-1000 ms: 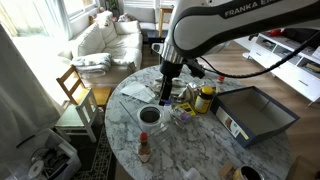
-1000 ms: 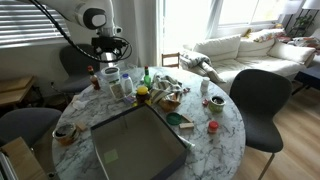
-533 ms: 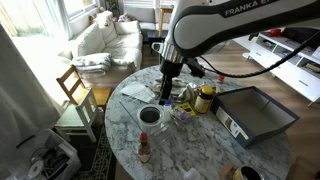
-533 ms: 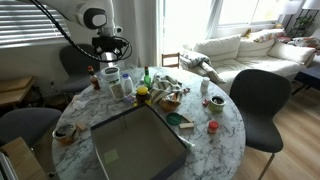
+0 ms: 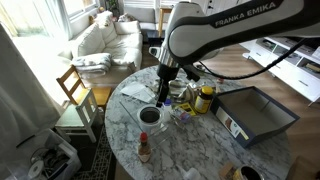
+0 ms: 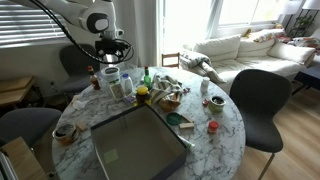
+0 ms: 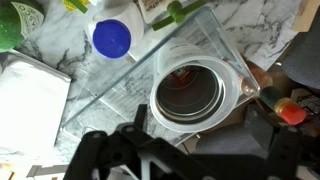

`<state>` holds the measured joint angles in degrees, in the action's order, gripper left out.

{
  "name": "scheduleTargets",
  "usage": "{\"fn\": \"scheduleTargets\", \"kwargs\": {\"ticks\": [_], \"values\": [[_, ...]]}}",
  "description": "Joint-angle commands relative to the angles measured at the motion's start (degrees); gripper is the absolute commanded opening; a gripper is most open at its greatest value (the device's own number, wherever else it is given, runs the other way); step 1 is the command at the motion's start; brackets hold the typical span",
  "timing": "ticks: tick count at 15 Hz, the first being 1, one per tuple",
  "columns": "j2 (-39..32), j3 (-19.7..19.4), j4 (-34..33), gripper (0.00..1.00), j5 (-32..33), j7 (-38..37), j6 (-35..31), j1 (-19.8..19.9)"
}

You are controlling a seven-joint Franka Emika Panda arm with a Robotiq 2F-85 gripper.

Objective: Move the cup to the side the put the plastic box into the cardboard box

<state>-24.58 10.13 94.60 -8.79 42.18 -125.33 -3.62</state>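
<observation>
My gripper moves down next, shifting to the left in the wrist view, onto the cup's rim opposite the red-capped bottle, since the cup [image 5: 150,115] sits in the plastic box.
The cup [image 7: 190,90], white-rimmed and dark inside, rests on the clear plastic box [image 7: 120,85] in the wrist view. In an exterior view the cup [image 5: 150,115] is near the table's left part, with the plastic box hard to make out under it. My gripper [image 7: 190,152] hangs open just above the cup, its dark fingers [image 7: 95,150] on either side and nothing between them. It shows above the cup in both exterior views [image 5: 163,98] [image 6: 112,62]. The cardboard box [image 5: 262,125] [image 6: 140,150] lies open, dark grey outside and light grey-beige inside.
A yellow jar [image 5: 205,98] and small clutter stand between the cup and the cardboard box. A red-capped sauce bottle [image 5: 145,148] stands near the table edge. A blue-capped bottle [image 7: 112,38] is close beside the plastic box. Chairs ring the round marble table [image 5: 190,150].
The arm has shifted slightly to the left over the cup. The gripper stays open, and the cup and both boxes have not moved.
</observation>
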Motion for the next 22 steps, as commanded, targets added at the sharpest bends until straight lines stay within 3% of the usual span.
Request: {"fn": "scheduleTargets", "kwargs": {"ticks": [1,9,12,14,15,16,17,19,20,22], "values": [[-3.82,0.38,-2.76,1.0,3.38,1.91,-2.24,-0.49],[-9.26,1.32,-5.92,1.0,6.84,5.24,-4.53,-0.39],[-10.56,1.45,-6.87,0.79,6.68,5.91,-5.09,-0.32],[-11.23,1.79,-7.51,0.76,6.13,6.72,-5.22,0.02],[-11.54,1.74,-7.74,0.67,6.2,6.75,-5.28,0.02],[-11.73,1.81,-7.87,0.68,6.13,6.89,-5.41,0.1],[-11.93,1.86,-8.03,0.61,6.1,7.04,-5.51,0.16],[-12.31,1.75,-8.46,0.37,6.31,7.1,-5.44,0.12],[-12.5,1.62,-8.66,0.36,6.47,7.02,-5.35,0.06],[-12.7,1.79,-8.83,0.21,6.24,7.39,-5.3,0.26]]}}
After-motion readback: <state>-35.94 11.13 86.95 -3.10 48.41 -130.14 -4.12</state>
